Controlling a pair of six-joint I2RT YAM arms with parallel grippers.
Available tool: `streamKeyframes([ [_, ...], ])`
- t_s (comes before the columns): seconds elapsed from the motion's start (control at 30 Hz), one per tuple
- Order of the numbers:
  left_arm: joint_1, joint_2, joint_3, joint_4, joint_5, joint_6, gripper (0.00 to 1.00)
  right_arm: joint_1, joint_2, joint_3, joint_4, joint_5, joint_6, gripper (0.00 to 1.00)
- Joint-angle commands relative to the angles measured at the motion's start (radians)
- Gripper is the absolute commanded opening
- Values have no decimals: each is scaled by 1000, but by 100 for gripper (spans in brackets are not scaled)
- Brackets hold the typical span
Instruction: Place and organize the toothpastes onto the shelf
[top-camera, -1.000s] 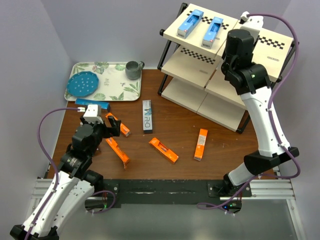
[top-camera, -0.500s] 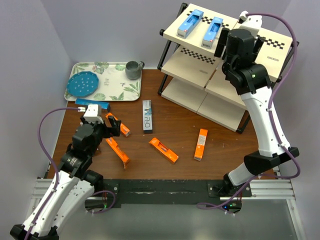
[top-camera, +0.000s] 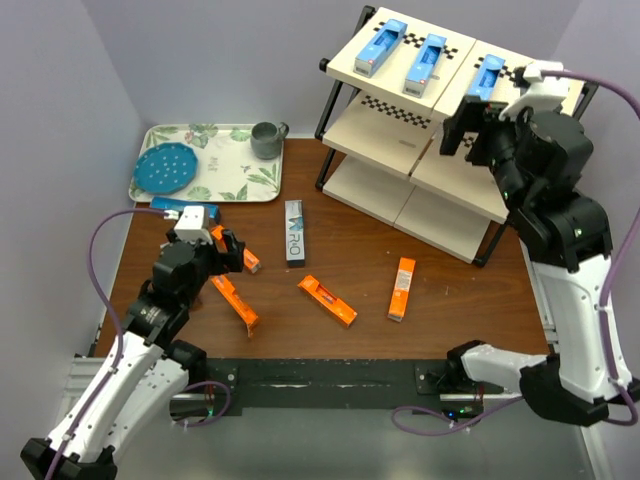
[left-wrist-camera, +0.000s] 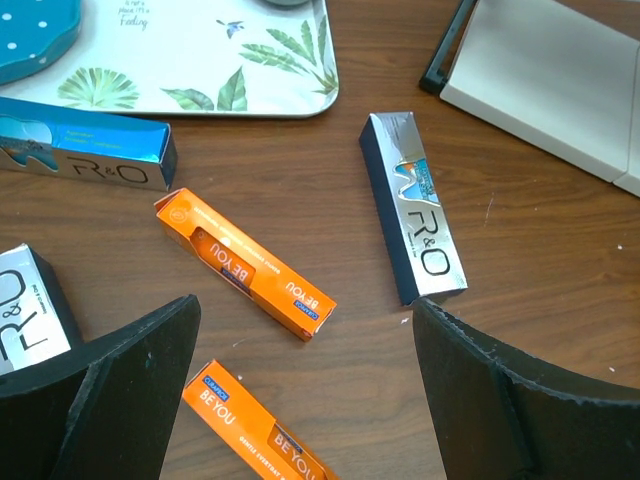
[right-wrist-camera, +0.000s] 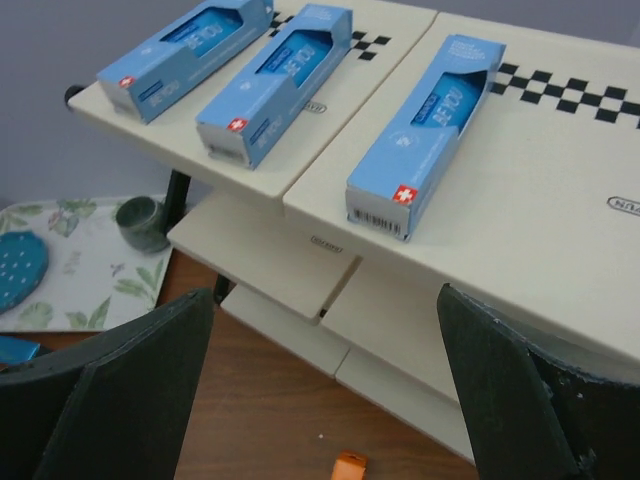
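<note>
The central orange toothpaste's near end is below my right gripper. My right gripper should move back, down and to the left in the top view onto it next.
The shelf stands at the back right. Three light blue toothpastes lie on its top tier. My right gripper hangs open in front of the shelf, apart from the third blue box; nothing is between its fingers. On the table lie orange toothpastes and a grey R&O box. My left gripper is open above two orange boxes, holding nothing. A blue-and-silver box lies near the tray.
A leaf-patterned tray at the back left holds a blue plate and a grey mug. The shelf's two lower tiers show bare boards. Another silver box end lies by my left finger.
My right gripper has opened and let go of the third light blue box on the top tier, then drawn back to the right. The left arm has shifted only slightly.
</note>
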Motion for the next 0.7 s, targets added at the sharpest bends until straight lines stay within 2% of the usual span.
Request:
streamKeyframes([
  [0.0,-3,30,-1,33,-12,17,93,-2,-87,-161,-58,-220,-14,98],
  [0.27,-3,55,2,17,-55,11,93,-2,-305,-621,-21,-541,82,98],
  [0.4,-3,50,2,16,-71,13,93,14,-415,-825,45,-612,144,98],
  [0.53,-3,69,2,23,-93,22,92,70,-484,-1008,161,-606,205,98],
  [0.6,-3,81,2,26,-91,22,93,153,-483,-1098,200,-565,242,98],
  [0.63,-3,90,5,25,-88,22,93,196,-459,-1124,242,-497,251,98],
  [0.67,-3,92,6,23,-85,22,93,292,-442,-1167,266,-456,271,98],
])
